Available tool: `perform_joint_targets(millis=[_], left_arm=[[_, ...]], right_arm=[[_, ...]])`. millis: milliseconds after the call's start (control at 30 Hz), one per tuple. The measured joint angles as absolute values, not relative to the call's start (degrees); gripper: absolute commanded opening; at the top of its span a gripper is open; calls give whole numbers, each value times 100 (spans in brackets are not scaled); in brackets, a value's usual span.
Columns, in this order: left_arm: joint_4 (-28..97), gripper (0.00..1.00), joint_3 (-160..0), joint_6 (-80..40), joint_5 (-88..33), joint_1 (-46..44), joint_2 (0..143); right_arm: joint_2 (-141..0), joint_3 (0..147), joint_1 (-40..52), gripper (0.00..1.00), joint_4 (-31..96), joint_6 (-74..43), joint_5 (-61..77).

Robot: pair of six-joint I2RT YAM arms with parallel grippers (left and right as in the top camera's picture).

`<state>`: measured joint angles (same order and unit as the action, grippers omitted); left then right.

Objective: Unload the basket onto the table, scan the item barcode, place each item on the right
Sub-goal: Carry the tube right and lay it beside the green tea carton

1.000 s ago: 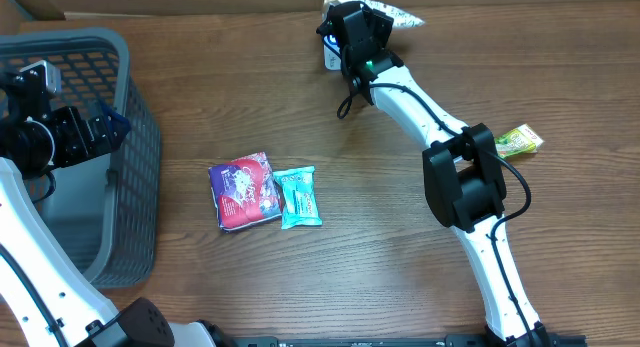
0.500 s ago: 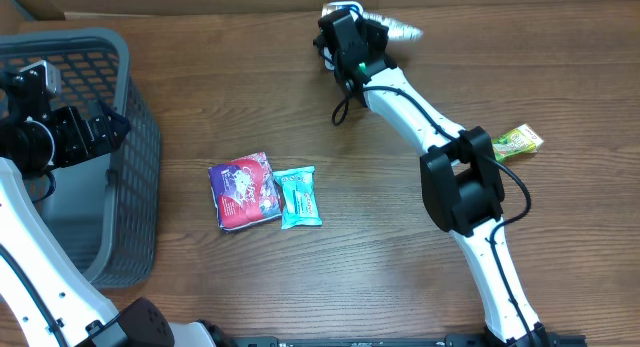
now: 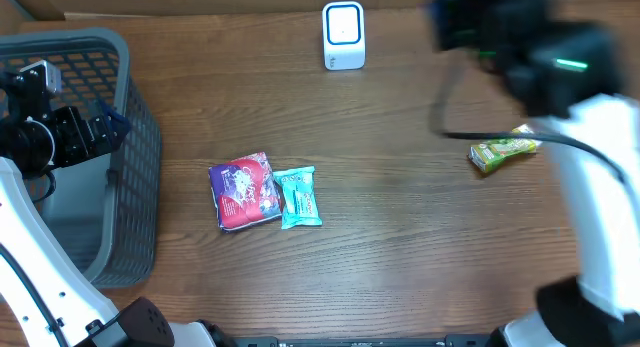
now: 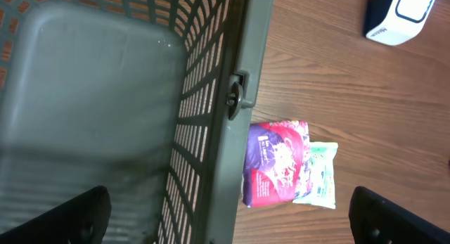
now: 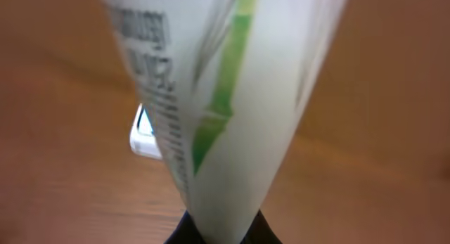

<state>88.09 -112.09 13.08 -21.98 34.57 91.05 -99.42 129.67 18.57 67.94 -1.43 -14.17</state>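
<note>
The white packet in my right gripper goes away from the scanner next, down beside the green-and-yellow packet, since the wood there lies bare for setting it down.
The white scanner [image 3: 343, 35] with a blue-ringed face stands at the back edge of the table, uncovered. My right gripper [image 5: 221, 233] is shut on a white packet with green stripes and black print [image 5: 225, 96], which fills the right wrist view; the scanner [image 5: 140, 135] peeks out behind it. In the overhead view the right arm [image 3: 540, 52] is a blur at the back right, and the packet cannot be made out there. My left gripper [image 3: 105, 127] hangs open over the grey basket [image 3: 135, 137], holding nothing.
A purple-and-pink packet [image 3: 243, 191] and a teal packet [image 3: 300, 197] lie side by side left of centre. A green-and-yellow packet [image 3: 505, 149] lies at the right. The left wrist view shows the basket rim [image 4: 239, 96] and both packets.
My right arm has swung quickly from over the scanner to the back right, uncovering the scanner. The left arm has not moved.
</note>
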Motion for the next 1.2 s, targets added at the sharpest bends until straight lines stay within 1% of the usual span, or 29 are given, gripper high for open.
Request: perform_joint_targets(millis=[133,233,267,367,533,667,800,900,1200], left_arm=[[8809,100,-11209,1308,-2198,3457,9105],[8809,99,-11209,1308,-2198,3457,9105],[8809,100,-11209,1308,-2198,3457,9105],[8809,100,-11209,1308,-2198,3457,9105],[8809,99,-11209,1308,-2198,3457,9105],[8805,99,-11209,1308,-2198,3457,9105],[8809,99,-11209,1308,-2198,3457,9105],[8807,99,-11209,1310,-2198,3457,9105],[8809,100,-11209,1308,-2198,3457,9105]], right_arm=[[-9902,12982,814,4,7629,-2233,-1271],[-10278,12623,309,4,7811,-3605,-1118],[-10436,12387,180,4,7747,-4040,-1007],[-10733,11732,10,4,7367,-4834,-733],[-10820,10486,-108,4,6595,-5972,-421],[-10818,9636,-233,4,5798,-6584,-318],[-10818,9059,-366,4,5502,-6869,-344],[-10818,8724,-408,4,5275,-6967,-445],[-10818,7666,-408,4,3900,-6976,-757]])
